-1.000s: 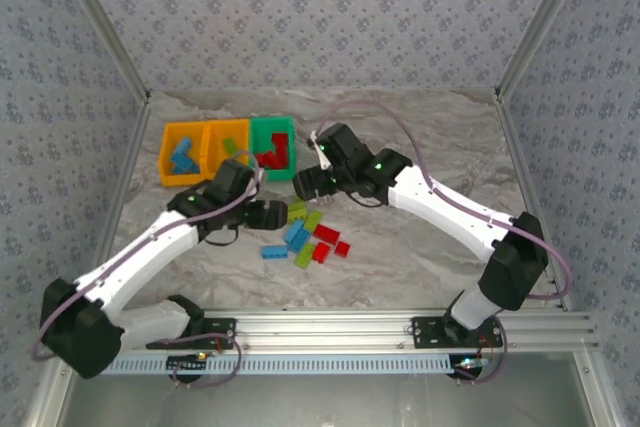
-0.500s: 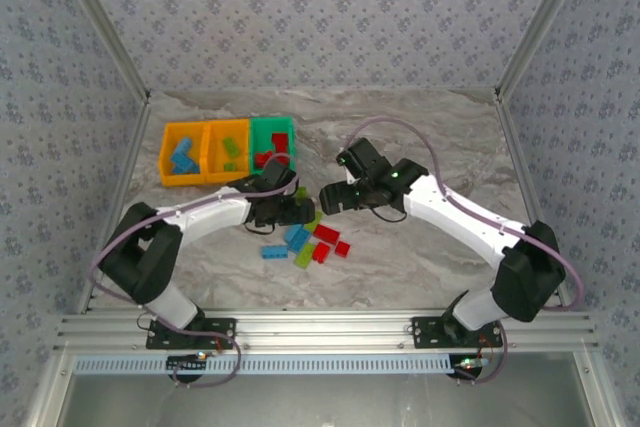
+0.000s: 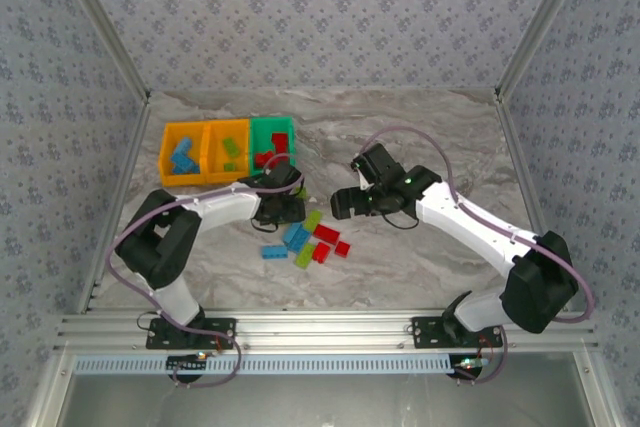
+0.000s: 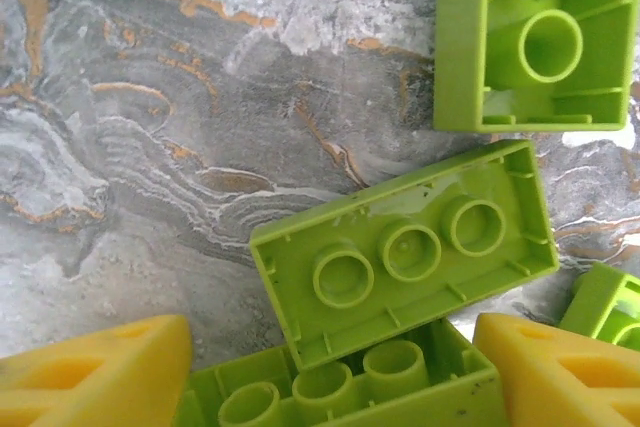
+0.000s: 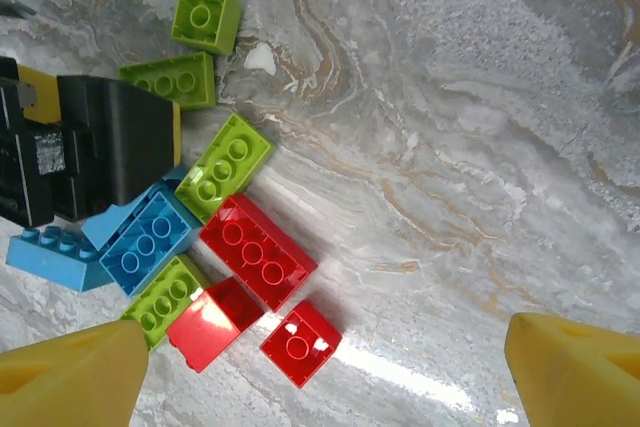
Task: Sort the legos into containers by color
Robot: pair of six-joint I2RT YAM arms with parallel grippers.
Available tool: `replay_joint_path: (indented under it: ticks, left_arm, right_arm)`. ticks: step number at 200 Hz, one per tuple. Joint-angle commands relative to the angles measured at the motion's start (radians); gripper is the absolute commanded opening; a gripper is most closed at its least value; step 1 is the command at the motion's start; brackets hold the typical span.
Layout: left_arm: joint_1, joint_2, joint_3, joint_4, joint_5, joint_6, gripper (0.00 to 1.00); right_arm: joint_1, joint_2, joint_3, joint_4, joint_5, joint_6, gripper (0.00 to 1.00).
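Observation:
My left gripper should next raise the lime green lego and carry it outward over the middle orange bin point(image 3: 226, 151). It will release the lego there, since green legos lie inside.
Three containers stand in a row at the back left: an orange bin point(image 3: 183, 155) with blue legos, an orange bin point(image 3: 230, 150) with green ones, and a green bin point(image 3: 272, 146) with red ones. Loose legos point(image 3: 305, 237) lie in front. My left gripper point(image 3: 289, 209) is low at the pile's upper left. In the left wrist view that gripper point(image 4: 330, 387) has a yellow finger against each end of a lime green lego point(image 4: 340, 397); another lime lego point(image 4: 400, 257) leans on it. My right gripper point(image 5: 325, 377) hangs open above red legos point(image 5: 258, 252).
A square lime brick point(image 4: 535, 42) lies just beyond the leaning one. Blue bricks point(image 5: 145, 237) and lime bricks point(image 5: 223, 167) crowd the pile beside the left gripper's black body point(image 5: 100, 147). Bare marble table point(image 3: 430, 127) lies to the right; metal frame posts bound both sides.
My left gripper has reached right into the pile and narrowed its jaws onto a lime lego. My right gripper has drawn back from the green bin to the pile's right and opened wider.

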Motion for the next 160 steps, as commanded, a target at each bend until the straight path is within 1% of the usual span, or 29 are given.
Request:
replay_joint_path:
  ticks: [1, 23, 40, 56, 72, 84, 106, 128, 138, 148, 160]
  left_arm:
    - [-0.003, -0.027, -0.015, -0.011, 0.003, -0.005, 0.59]
    - [-0.003, -0.101, -0.017, -0.037, -0.008, -0.003, 0.54]
    - [-0.003, -0.175, -0.007, -0.072, -0.044, 0.003, 0.53]
    - [-0.001, -0.249, 0.014, -0.107, -0.121, 0.031, 0.53]
    - [0.025, -0.296, 0.039, -0.116, -0.233, 0.084, 0.52]
    - [0.082, -0.304, 0.067, -0.108, -0.271, 0.120, 0.52]
    - [0.234, -0.263, 0.114, -0.043, -0.304, 0.165, 0.51]
    - [0.382, -0.162, 0.169, 0.070, -0.259, 0.183, 0.50]
    - [0.428, -0.092, 0.222, 0.085, -0.228, 0.182, 0.50]
    - [0.457, -0.023, 0.281, 0.090, -0.220, 0.184, 0.50]
    - [0.474, 0.051, 0.356, 0.080, -0.210, 0.194, 0.54]
  right_arm:
    - [-0.001, -0.017, -0.008, 0.016, -0.060, 0.012, 0.95]
    - [0.000, -0.019, -0.001, 0.025, -0.070, 0.015, 0.95]
    - [0.000, -0.021, 0.000, 0.029, -0.071, 0.017, 0.96]
    - [0.000, -0.027, 0.003, 0.036, -0.073, 0.021, 0.96]
    - [0.000, -0.035, 0.000, 0.042, -0.069, 0.024, 0.96]
    - [0.000, -0.040, -0.001, 0.047, -0.068, 0.026, 0.96]
    - [-0.001, -0.048, -0.006, 0.047, -0.069, 0.032, 0.96]
    - [0.002, -0.064, -0.008, 0.047, -0.076, 0.034, 0.96]
    - [0.003, -0.075, -0.009, 0.043, -0.074, 0.034, 0.96]
    - [0.005, -0.085, -0.014, 0.042, -0.069, 0.039, 0.96]
    - [0.006, -0.100, -0.025, 0.047, -0.069, 0.047, 0.96]
